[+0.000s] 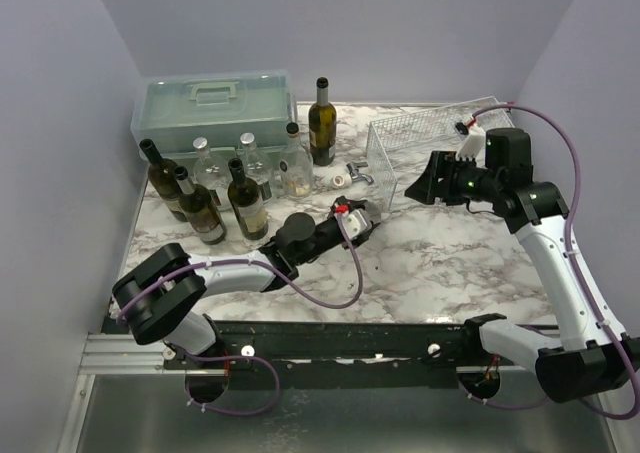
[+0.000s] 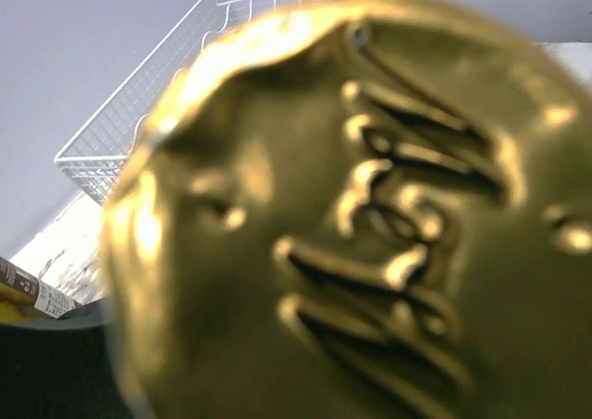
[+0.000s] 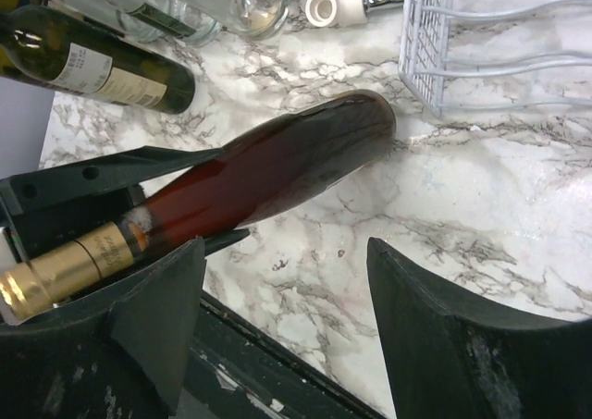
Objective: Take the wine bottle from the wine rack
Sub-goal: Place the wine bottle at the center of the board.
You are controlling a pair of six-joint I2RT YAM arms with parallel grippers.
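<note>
Bare marble lies beside the upright bottles, to the left in the top view, so the robot's left gripper should go to that side next and turn the bottle upright.
The wine bottle (image 3: 277, 160) is dark, with a gold foil neck. It lies tilted low over the marble table, outside the white wire wine rack (image 3: 435, 40), with its base by the rack's near corner. My left gripper (image 1: 358, 214) is shut on the bottle's neck and shoulder. Its dark fingers (image 3: 92, 183) show in the right wrist view. The gold foil cap (image 2: 351, 234) fills the left wrist view and hides most of the fingers there. The rack (image 2: 139, 132) is behind it. My right gripper (image 1: 425, 188) is open and empty in front of the rack (image 1: 430, 138). It also shows in the right wrist view (image 3: 287, 280).
A pale green toolbox (image 1: 215, 103) stands at the back left. Several upright bottles (image 1: 200, 198) stand in front of it. A dark bottle (image 1: 321, 123) stands beside it. A metal tap with a white fitting (image 1: 345, 176) lies near the rack's left end. The table's marble top is under my right gripper.
</note>
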